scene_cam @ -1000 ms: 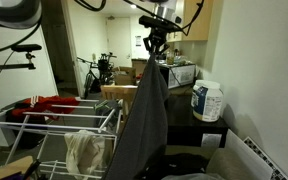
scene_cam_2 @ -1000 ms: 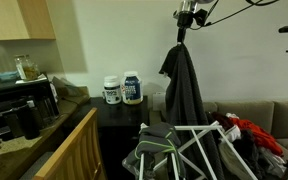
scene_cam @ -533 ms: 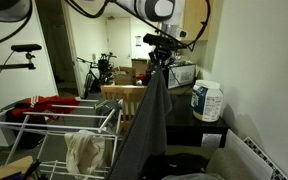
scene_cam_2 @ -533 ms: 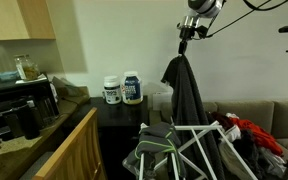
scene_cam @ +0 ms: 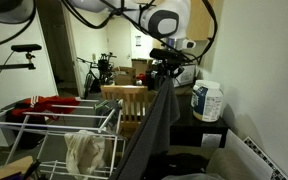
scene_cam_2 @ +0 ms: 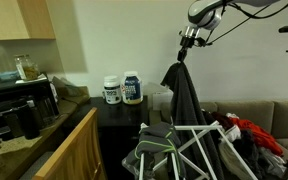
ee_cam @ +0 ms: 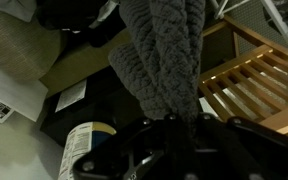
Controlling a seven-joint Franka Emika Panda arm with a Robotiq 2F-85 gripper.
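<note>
My gripper is to move away from the drying rack toward the wall next and let go of the top of the garment over the couch (scene_cam: 206, 162) (ee_cam: 29, 45), with the garment trailing down beside the drying rack.
My gripper (scene_cam: 167, 72) is shut on the top of a dark grey knitted garment (scene_cam: 154, 125), which slants down from it in a long drape. In an exterior view the gripper (scene_cam_2: 184, 50) sits high above a white wire drying rack (scene_cam_2: 199, 140), with the garment (scene_cam_2: 187, 100) trailing down to it. The wrist view shows the garment's (ee_cam: 164, 50) ribbed knit running away from the pinched gripper (ee_cam: 174, 122), its top edge caught between the dark fingers. The garment's lower end is hidden behind the rack.
The drying rack (scene_cam: 54, 125) carries a pale cloth (scene_cam: 84, 150) and red fabric (scene_cam: 44, 103). A wooden chair (scene_cam: 124, 100) stands behind the garment. Two white tubs (scene_cam_2: 124, 88) sit on a black side table by the wall. A counter with appliances (scene_cam_2: 24, 105) stands at one side.
The gripper has come lower and shifted sideways toward the wall, still holding the garment, which now hangs lower over the rack.
</note>
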